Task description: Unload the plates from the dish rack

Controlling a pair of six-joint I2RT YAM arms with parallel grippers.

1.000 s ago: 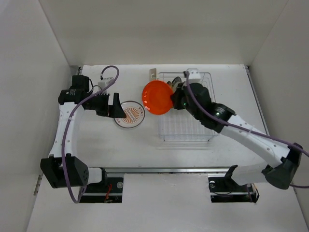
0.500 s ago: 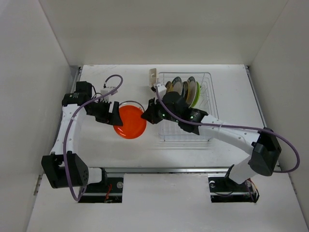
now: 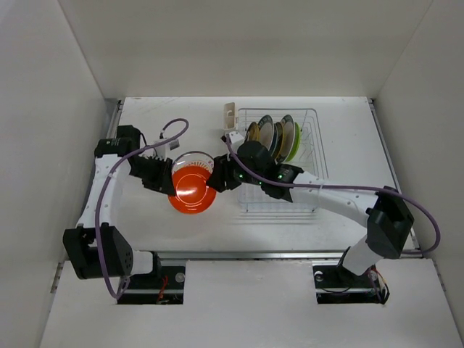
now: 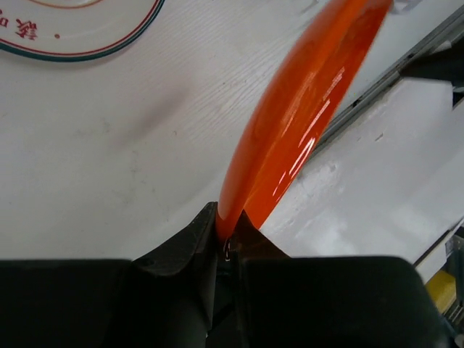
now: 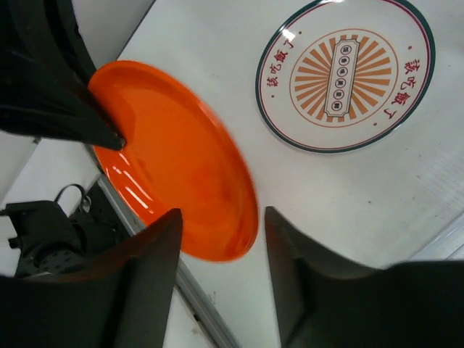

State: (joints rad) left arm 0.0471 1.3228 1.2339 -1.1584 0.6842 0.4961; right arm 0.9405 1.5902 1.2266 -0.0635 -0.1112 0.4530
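Note:
The robot should bring its left gripper down toward the metal bar next and let go of the orange plate point(image 3: 192, 190) clear of the white one, because bare tabletop is below and back from it.
An orange plate point(image 3: 192, 190) hangs tilted above the table, left of the dish rack point(image 3: 279, 194). My left gripper point(image 3: 168, 181) is shut on its left rim. In the left wrist view, the jaws point(image 4: 228, 221) pinch the edge of the orange plate point(image 4: 304, 109). My right gripper point(image 3: 217, 180) stands open at the plate's right side. In the right wrist view its fingers point(image 5: 221, 214) straddle the orange plate point(image 5: 181, 188) without touching it. A white plate with an orange centre point(image 5: 344, 76) lies flat on the table, partly hidden under the orange one point(image 3: 194, 159). Several plates point(image 3: 275, 134) stand upright in the rack.
A cream utensil cup point(image 3: 230, 114) sits on the rack's far left corner. The right arm stretches across the rack's front half. White walls close in the table on three sides. A metal rail point(image 3: 275, 255) runs along the near edge.
The orange plate came leftward from the rack's left edge, over the white plate. My left gripper shut on its rim, and my right gripper let go and opened.

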